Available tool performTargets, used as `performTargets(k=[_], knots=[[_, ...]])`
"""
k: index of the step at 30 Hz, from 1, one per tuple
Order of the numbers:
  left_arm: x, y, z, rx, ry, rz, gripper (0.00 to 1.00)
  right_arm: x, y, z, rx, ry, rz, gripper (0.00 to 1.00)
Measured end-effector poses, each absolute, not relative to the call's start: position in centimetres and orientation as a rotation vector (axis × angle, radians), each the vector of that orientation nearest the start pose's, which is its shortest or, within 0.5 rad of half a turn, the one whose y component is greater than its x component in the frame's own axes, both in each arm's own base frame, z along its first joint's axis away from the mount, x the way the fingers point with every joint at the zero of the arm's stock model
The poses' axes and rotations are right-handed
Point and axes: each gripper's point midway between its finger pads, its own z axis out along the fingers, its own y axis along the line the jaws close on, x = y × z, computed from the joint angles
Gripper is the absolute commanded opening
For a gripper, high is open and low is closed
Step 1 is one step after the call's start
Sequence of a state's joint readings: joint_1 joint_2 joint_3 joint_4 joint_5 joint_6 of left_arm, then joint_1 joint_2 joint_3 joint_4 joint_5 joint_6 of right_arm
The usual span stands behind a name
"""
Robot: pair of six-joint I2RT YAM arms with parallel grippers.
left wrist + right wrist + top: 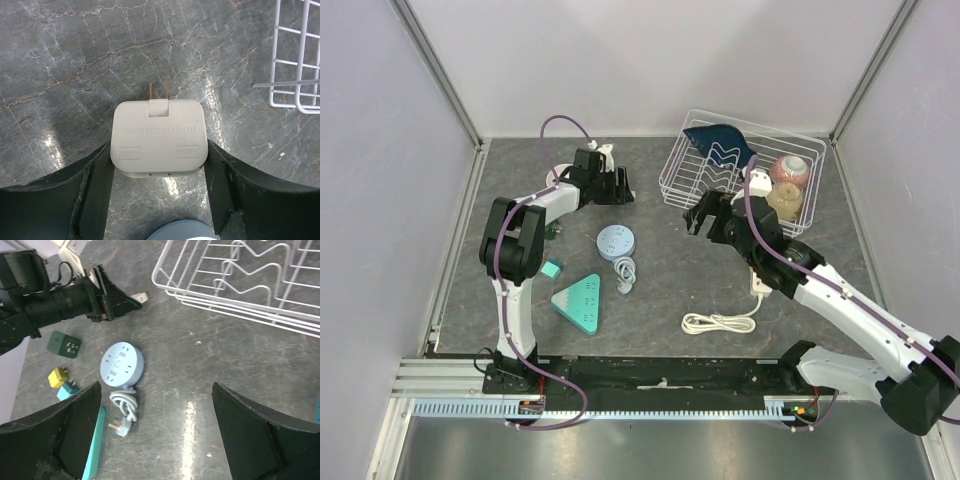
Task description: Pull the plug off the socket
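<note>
I will move my open, empty right gripper down and to the right in its wrist view next, and close it on the blue plug [317,409], which lies below it.
My left gripper [159,167] is shut on a white plug adapter [159,135] marked "folding extension socket". It grips the adapter by its two sides. The adapter's two bare metal prongs [158,91] point away over the grey table and sit in no socket. In the top view the left gripper [620,187] is at the back centre. My right gripper [700,215] hangs open and empty above the table beside the wire rack. Its jaws stand wide apart in the right wrist view [156,390]. A round blue socket [615,241] with a coiled cord [624,270] lies between the arms.
A white wire rack [740,175] with a blue dish and bowls stands at the back right. A white power strip [757,283] and its cord [720,322] lie under the right arm. A teal triangular socket [580,300], a green adapter [63,345] and a yellow plug [59,375] lie at the left.
</note>
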State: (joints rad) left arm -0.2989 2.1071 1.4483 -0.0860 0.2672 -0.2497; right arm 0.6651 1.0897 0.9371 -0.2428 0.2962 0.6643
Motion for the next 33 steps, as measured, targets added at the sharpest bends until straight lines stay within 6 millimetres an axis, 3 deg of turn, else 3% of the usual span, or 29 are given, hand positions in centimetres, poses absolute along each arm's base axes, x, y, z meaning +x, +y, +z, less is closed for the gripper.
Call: performTargets(k=[2, 3, 7, 9, 14, 17, 20, 26, 33], knots=[[49.5, -21.1, 4.5, 0.196, 2.348, -0.583, 0.94, 30.1, 19.6, 24.3, 0.203, 1.988, 0.545, 0.98], [49.4, -21.1, 4.5, 0.194, 2.349, -0.585, 0.99, 29.9, 19.1, 24.3, 0.209, 1.99, 0.524, 0.98], [49.2, -21.1, 5.3, 0.176, 2.348, -0.588, 0.99, 28.6, 16.5, 24.1, 0.237, 2.007, 0.421, 0.98], [49.1, -21.1, 7.0, 0.175, 2.33, -0.592, 0.99, 28.0, 14.9, 23.6, 0.254, 2.027, 0.344, 0.98], [48.3, -21.1, 13.8, 0.17, 2.221, -0.623, 0.98, 26.7, 10.4, 22.4, 0.303, 2.092, 0.105, 0.98], [46.6, -21.1, 17.6, 0.166, 2.16, -0.663, 0.97, 26.4, 8.2, 22.0, 0.335, 2.123, -0.012, 0.98], [43.9, -21.0, 19.7, 0.165, 2.139, -0.702, 0.95, 26.5, 6.7, 21.1, 0.344, 2.176, -0.108, 0.98], [38.2, -20.6, 19.7, 0.186, 2.194, -0.763, 0.95, 27.2, 6.3, 18.5, 0.28, 2.289, -0.218, 0.98], [33.7, -19.5, 20.1, 0.221, 2.207, -0.77, 0.96, 28.9, 6.8, 15.8, 0.195, 2.37, -0.339, 0.95]])
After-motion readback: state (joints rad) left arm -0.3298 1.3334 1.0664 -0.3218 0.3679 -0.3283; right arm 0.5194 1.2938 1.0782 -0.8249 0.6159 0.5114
